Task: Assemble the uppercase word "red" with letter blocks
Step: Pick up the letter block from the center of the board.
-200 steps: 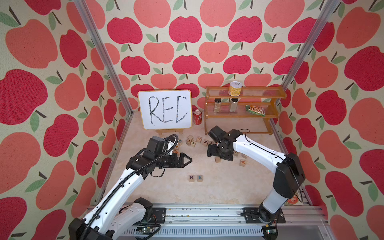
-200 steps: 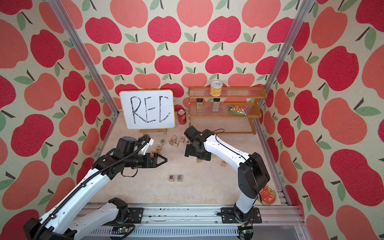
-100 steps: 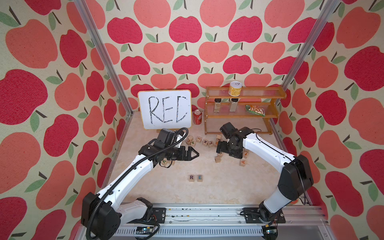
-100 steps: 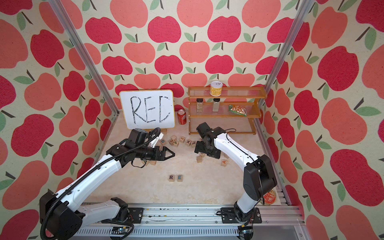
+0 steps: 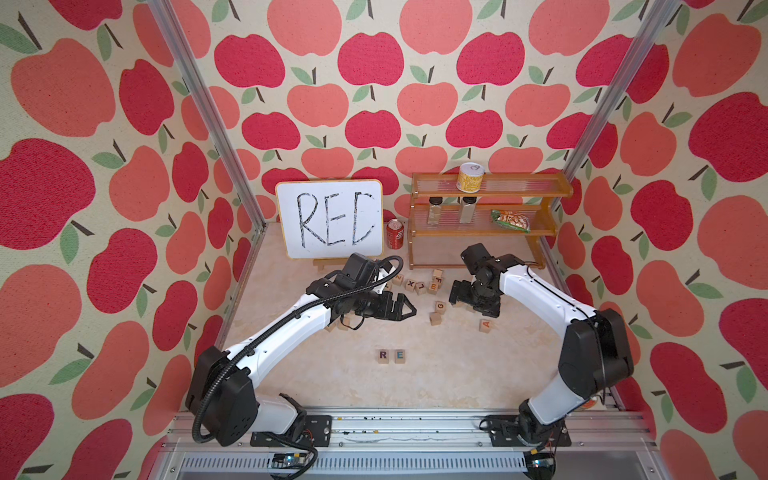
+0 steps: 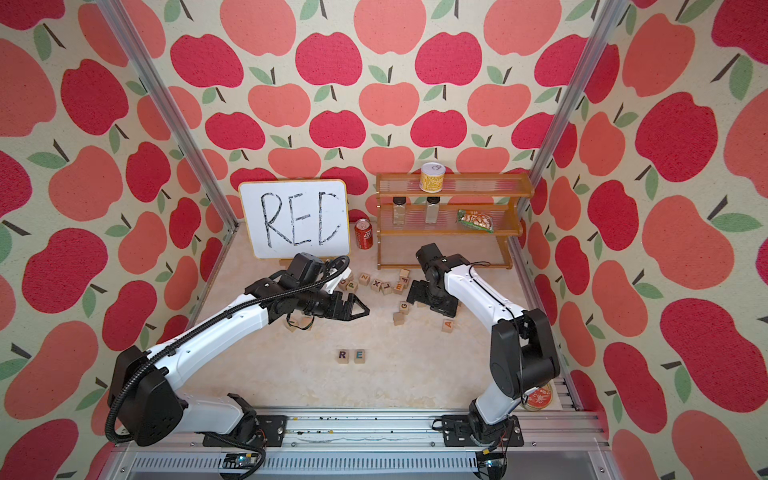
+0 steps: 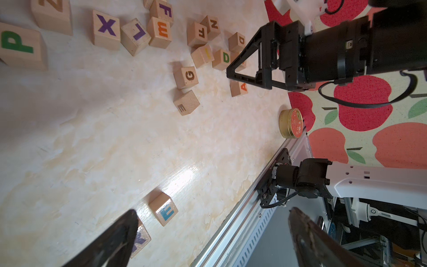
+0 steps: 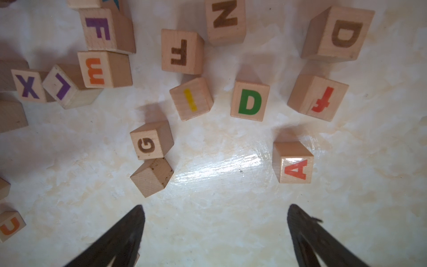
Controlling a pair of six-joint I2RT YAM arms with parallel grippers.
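Note:
My right gripper moves down and outward next, fingers on both sides of the green D block [image 8: 250,101] that R and E lack, since the block lies below and outward of it.
The purple R block [image 5: 383,355] and the blue E block [image 5: 399,355] sit side by side near the front middle of the table, seen in both top views as R [image 6: 342,355] and E [image 6: 359,355]. The green D block [image 8: 250,101] lies among loose blocks, ahead of my right gripper [image 8: 215,208], which is open and empty above the table. In the top views this gripper [image 5: 473,303] hides the D. My left gripper [image 5: 405,308] is open and empty, hovering behind the R and E. Its wrist view shows the E [image 7: 164,212] and the R [image 7: 139,240], half covered by one finger.
Several other letter blocks are scattered around the D: G [image 8: 147,144], red A [image 8: 295,170], yellow I [image 8: 190,99], orange E [image 8: 94,70]. At the back stand a whiteboard [image 5: 329,218], a soda can [image 5: 395,235] and a wooden shelf [image 5: 482,220]. A gold tin [image 7: 290,123] sits by the front right rail.
My left gripper has reached forward and to the right toward the table's middle. My right gripper has shifted right over the loose blocks. Both stayed open.

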